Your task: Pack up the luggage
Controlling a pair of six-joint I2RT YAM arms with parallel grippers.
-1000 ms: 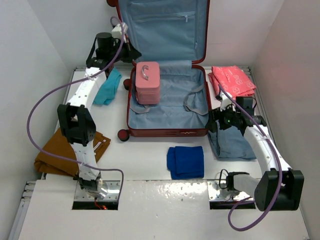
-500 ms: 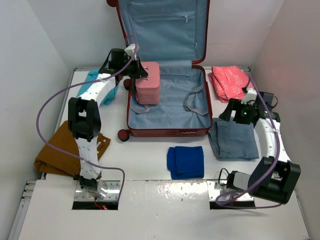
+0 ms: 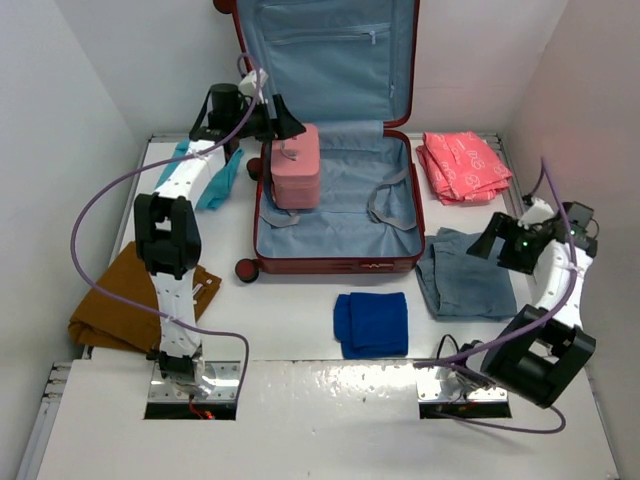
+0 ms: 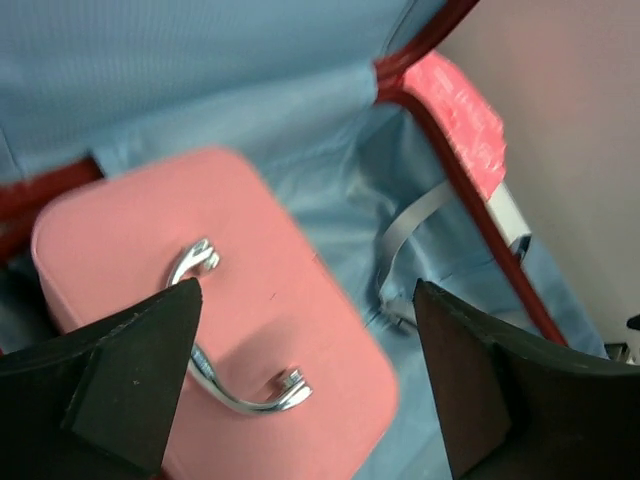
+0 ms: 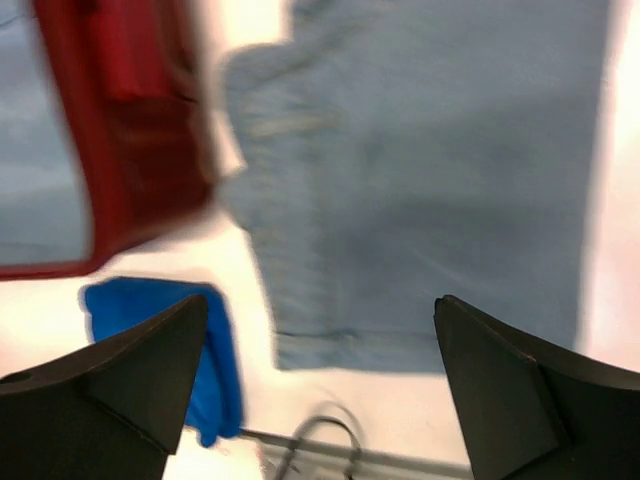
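My right gripper shifts down and to the right in its wrist view next and lowers astride the garment's wall-side edge, since that edge borders bare table.
The luggage (image 3: pixel 335 266), a dark red suitcase, lies open with its lid propped against the back wall and its blue-grey lining showing. A small pink case (image 3: pixel 295 165) with a metal handle (image 4: pixel 235 390) stands in its left half. My left gripper (image 3: pixel 288 122) hovers open just above the pink case (image 4: pixel 150 250), holding nothing; in the left wrist view the left gripper (image 4: pixel 305 390) has the handle near its left finger. My right gripper (image 3: pixel 487 243) is open and empty over a folded grey-blue garment (image 3: pixel 465 275), right of the luggage. The right wrist view shows this gripper (image 5: pixel 320 380) above the garment (image 5: pixel 420 180).
A coral patterned garment (image 3: pixel 462 165) lies at the back right. A teal cloth (image 3: pixel 215 175) is left of the suitcase, with a brown garment (image 3: pixel 125 300) nearer. A folded blue cloth (image 3: pixel 372 323) sits in front of the suitcase. White walls close in both sides.
The left gripper has swung over to the pink case and its jaws have opened. The right arm has drawn back to the right, away from the suitcase.
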